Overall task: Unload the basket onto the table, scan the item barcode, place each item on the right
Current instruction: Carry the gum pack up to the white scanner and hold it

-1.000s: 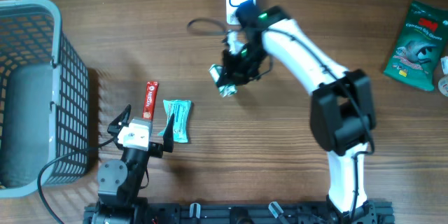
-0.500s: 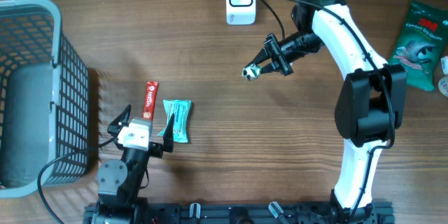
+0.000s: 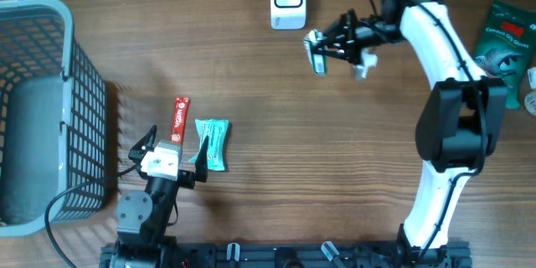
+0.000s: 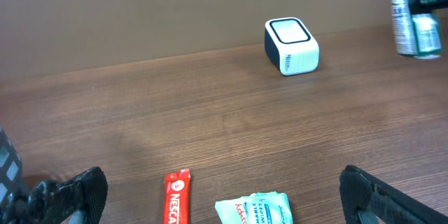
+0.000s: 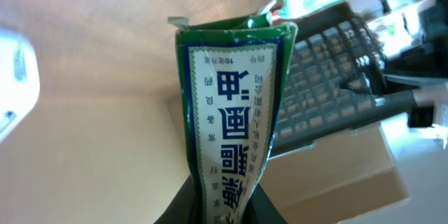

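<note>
The small green and white box (image 3: 318, 53) will next go outward in my right gripper to the scanner's side, then down by the green glove pack's edge (image 3: 477, 60) to be released, because other goods lie there.
A small green and white box with blue Chinese print (image 5: 234, 112) is pinched at its lower end by my right gripper (image 5: 220, 208), which is shut on it. From overhead, the small box hangs in the air just right of and below the white barcode scanner (image 3: 287, 0), with the right gripper (image 3: 328, 48) reaching in from the right. In the left wrist view the scanner (image 4: 291, 45) stands at the far side, and the small box shows at the top right. My left gripper (image 4: 224, 206) rests wide open at the near edge, holding nothing.
A red Nescafe stick (image 3: 180, 117) and a teal wipes pack (image 3: 211, 142) lie on the table just beyond the left gripper's fingers (image 4: 66, 196). A grey mesh basket (image 3: 33, 109) stands at the far left. A green glove pack (image 3: 502, 46) lies at the right edge.
The right arm has carried the small box from below the scanner out to the right, then up beside the scanner, turning it on the way. The left arm has not moved.
</note>
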### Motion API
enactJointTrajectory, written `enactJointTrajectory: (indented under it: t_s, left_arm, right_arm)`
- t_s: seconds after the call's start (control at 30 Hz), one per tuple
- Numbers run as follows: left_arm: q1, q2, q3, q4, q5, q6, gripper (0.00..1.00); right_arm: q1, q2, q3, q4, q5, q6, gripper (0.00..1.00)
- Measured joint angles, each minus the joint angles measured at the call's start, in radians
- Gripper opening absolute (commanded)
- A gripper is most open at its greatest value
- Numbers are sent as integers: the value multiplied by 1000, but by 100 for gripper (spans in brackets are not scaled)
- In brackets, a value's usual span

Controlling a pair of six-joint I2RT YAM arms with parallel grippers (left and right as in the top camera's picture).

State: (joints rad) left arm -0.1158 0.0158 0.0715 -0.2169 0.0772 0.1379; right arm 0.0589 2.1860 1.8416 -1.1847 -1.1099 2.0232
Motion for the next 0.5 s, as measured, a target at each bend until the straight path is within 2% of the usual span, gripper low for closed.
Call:
enactJointTrajectory:
  t_s: [0.1,0.3,0.37,0.43,0.5]
  left_arm:
    - [0,0,0,0,0,0,100]
    - [0,0,0,0,0,0,100]
    - [0,0,0,0,0,0,100]
    - [0,0,0,1,0,0,100]
    - [0,0,0,0,0,0,100]
  right_arm:
    - [-16,0,0,-127,5,15,4]
    - [-19,0,0,-219,23,4,4]
    - [-21,0,0,-183,28,-113,4]
    - [-21,0,-1,-21,26,-431,4]
    - [-21,0,-1,43,-4,-685,4]
